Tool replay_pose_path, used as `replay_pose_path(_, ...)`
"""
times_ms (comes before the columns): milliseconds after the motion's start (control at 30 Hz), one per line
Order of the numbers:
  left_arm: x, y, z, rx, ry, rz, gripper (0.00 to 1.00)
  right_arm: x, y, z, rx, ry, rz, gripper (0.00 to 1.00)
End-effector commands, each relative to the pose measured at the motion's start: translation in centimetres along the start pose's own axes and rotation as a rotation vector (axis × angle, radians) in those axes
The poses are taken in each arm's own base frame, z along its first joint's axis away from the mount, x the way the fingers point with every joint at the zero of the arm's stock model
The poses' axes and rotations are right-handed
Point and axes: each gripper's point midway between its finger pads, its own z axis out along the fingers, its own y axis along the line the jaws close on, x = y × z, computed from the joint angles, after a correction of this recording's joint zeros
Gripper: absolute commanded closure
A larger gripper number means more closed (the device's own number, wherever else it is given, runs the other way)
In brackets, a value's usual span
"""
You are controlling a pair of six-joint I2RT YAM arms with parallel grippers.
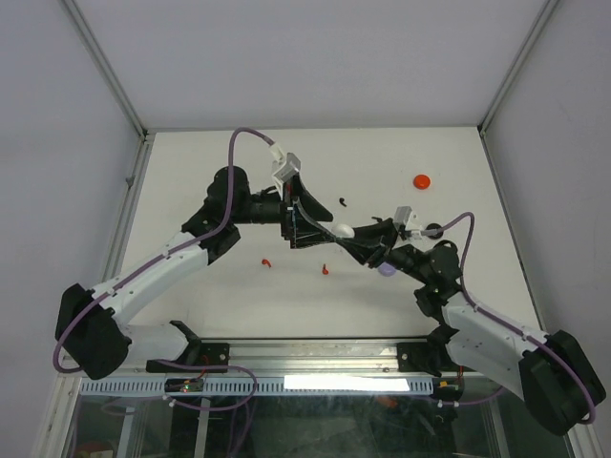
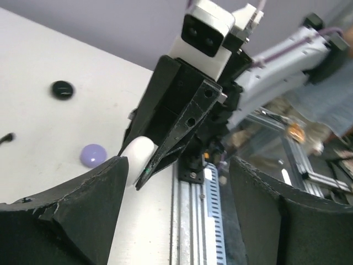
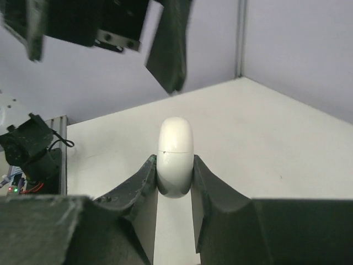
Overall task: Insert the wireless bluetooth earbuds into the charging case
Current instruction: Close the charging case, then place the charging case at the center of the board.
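Note:
I need to move my right gripper down, with its fingers tilting toward the table, to the bare tabletop [image 1: 367,274] beside the lilac case. That spot is clear for releasing the white case.
My right gripper [image 1: 349,235] is shut on a white round charging case [image 3: 175,154], held edge-on between the fingers with its lid seam closed. The case also shows in the top view [image 1: 342,230] and the left wrist view [image 2: 138,153]. My left gripper [image 1: 302,226] is open and empty, its jaws wide apart right next to the white case [image 2: 177,172]. Two red earbuds [image 1: 266,260] [image 1: 326,269] lie on the table in front of the grippers. A black earbud [image 1: 342,200] lies behind them. White and lilac earbuds are not in view.
A red case [image 1: 421,180] sits at the back right. A black case [image 1: 434,230] and a lilac case [image 1: 386,270] lie close by the right arm; both show in the left wrist view [image 2: 62,89] [image 2: 92,155]. White walls enclose the table.

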Motion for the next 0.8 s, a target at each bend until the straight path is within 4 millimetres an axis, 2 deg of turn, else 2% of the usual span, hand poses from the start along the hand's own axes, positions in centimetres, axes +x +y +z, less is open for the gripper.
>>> replay_pose_path(0,-3.8,2.5,-2.8,-0.323,-0.075,0.139,0.22,2.6,-3.4,-1.9,0.242,0.133,0.093,1.0)
replay_pose_path(100,-4.0,5.9,-5.7,-0.587,-0.097,0.14,0.18,4.4,-2.9,-3.4,0.269,0.235,0.148,1.0)
replay_pose_path(133,-3.9,7.0,-6.8,-0.672,-0.099,0.136,0.16,4.9,-3.3,-4.0,0.315,0.262,0.163,1.0)
replay_pose_path(167,-3.9,7.8,-8.0,-0.749,-0.104,0.134,0.15,5.1,-5.1,-5.0,0.454,0.258,0.211,1.0)
replay_pose_path(200,-3.9,8.5,-9.1,-0.821,-0.109,0.135,0.13,5.7,-4.9,-5.5,0.463,0.294,0.227,1.0)
replay_pose_path(233,-3.9,9.3,-10.4,-0.902,-0.116,0.136,0.11,5.9,-6.0,-6.3,0.565,0.293,0.267,1.0)
replay_pose_path(367,-3.8,10.8,-14.5,-1.096,-0.132,0.137,0.01,8.6,-6.3,-8.2,0.671,0.427,0.367,1.0)
replay_pose_path(500,-3.3,12.0,-17.9,-1.227,-0.143,0.137,0.01,10.9,-6.2,-8.7,0.708,0.512,0.456,1.0)
replay_pose_path(600,-2.9,12.5,-19.4,-1.283,-0.155,0.136,0.01,12.3,-6.5,-8.8,0.745,0.541,0.506,1.0)
replay_pose_path(767,-2.4,12.7,-19.6,-1.277,-0.157,0.15,0.01,14.6,-7.6,-10.1,0.855,0.584,0.551,1.0)
